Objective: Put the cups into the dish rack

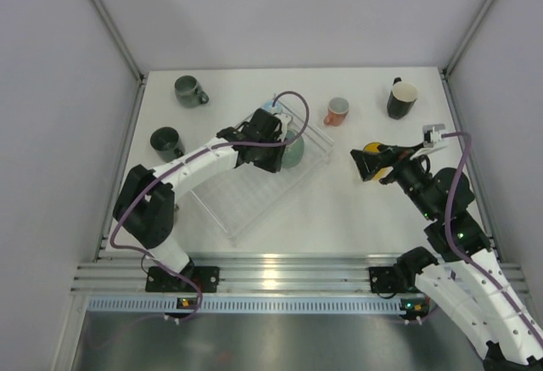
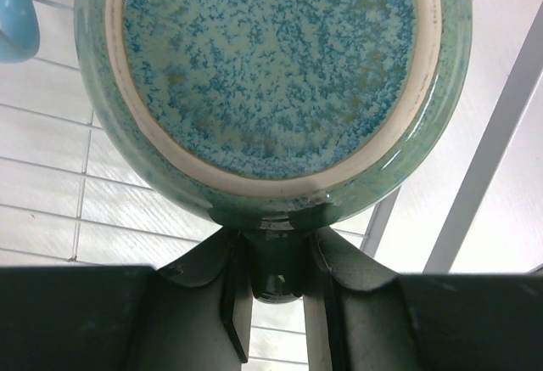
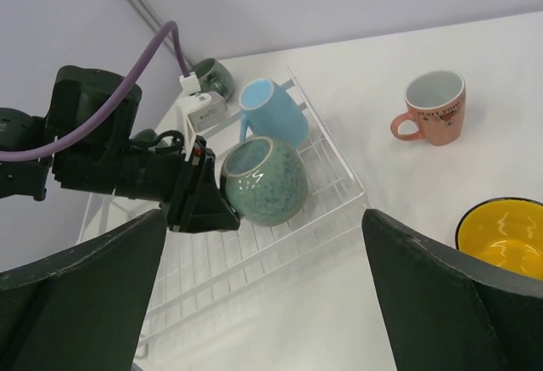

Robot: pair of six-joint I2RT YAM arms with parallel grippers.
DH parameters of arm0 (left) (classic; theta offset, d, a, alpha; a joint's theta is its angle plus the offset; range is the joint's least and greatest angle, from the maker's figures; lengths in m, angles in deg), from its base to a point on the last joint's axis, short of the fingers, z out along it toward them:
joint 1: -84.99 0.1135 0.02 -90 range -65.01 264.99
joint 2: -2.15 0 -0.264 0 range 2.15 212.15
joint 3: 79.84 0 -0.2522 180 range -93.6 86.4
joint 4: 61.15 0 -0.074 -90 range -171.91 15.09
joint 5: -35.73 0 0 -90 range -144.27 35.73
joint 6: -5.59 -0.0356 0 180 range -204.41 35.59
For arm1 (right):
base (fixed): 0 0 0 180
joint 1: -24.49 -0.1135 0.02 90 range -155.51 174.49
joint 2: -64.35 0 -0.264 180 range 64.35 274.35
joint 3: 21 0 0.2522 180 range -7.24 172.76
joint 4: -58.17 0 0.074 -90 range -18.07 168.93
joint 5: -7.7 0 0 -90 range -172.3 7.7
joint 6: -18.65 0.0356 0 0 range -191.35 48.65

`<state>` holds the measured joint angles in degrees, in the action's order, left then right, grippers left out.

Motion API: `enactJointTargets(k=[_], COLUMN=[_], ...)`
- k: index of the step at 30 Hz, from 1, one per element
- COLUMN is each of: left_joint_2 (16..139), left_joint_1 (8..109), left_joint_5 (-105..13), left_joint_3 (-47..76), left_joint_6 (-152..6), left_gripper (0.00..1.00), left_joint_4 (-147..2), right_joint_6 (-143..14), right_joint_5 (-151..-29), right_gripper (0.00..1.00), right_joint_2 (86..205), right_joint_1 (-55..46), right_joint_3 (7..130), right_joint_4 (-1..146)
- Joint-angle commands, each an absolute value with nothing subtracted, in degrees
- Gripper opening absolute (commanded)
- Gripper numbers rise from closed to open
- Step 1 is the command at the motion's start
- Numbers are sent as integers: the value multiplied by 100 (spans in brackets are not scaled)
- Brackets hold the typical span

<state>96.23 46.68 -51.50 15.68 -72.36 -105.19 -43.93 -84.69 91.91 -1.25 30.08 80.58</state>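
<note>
The left gripper moves the teal mug outward next, toward the rack's far end where empty wires show, then releases the mug's handle.
My left gripper is shut on the handle of a pale teal-green mug. The mug is upside down and tilted over the far right end of the clear dish rack; its speckled base fills the left wrist view. I cannot tell whether it touches the rack. A light blue mug lies in the rack just beyond it. My right gripper stands open and empty right of the rack, partly over a yellow mug. Its wrist view shows the teal mug, blue mug and rack.
A salmon pink mug and a black mug with cream inside stand at the far right. A dark grey-green mug stands at the far left, and another dark mug stands left of the rack, beside the left arm.
</note>
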Motion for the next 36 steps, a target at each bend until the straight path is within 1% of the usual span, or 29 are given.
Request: enactJointTargets(k=[1,17,19,22,27,33,36], left_joint_2=[9540,10111,10181,10217,10182,9953,9830], left_joint_1=[4667,4667,4667,4667,4667,4667,4667], left_joint_5=[-5049,-5014,-4952,-4899,-4899,-4820,-4759], left_joint_3=[1134,906,879,879,914,1125,1204], left_joint_6=[-7273,-7290,-7290,-7264,-7290,-7281,-7290], left_gripper=[0,0,0,5,22,33,37], left_joint_4=[-9531,-9214,-9214,-9214,-9214,-9223,-9231], right_joint_6=[-4613,-4762,-4762,-4780,-4754,-4701,-4666], right_joint_5=[-8309,-8256,-8098,-8063,-7975,-7958,-7879], right_gripper=[99,99,99,99,99,99,99], right_joint_2=[9090,9020,9019,9019,9072,9195,9292], right_joint_1=[-196,-205,-205,-196,-205,-205,-196], right_joint_3=[3319,3310,3301,3319,3319,3406,3450], right_joint_4=[8125,8222,8230,8266,8336,8424,8485])
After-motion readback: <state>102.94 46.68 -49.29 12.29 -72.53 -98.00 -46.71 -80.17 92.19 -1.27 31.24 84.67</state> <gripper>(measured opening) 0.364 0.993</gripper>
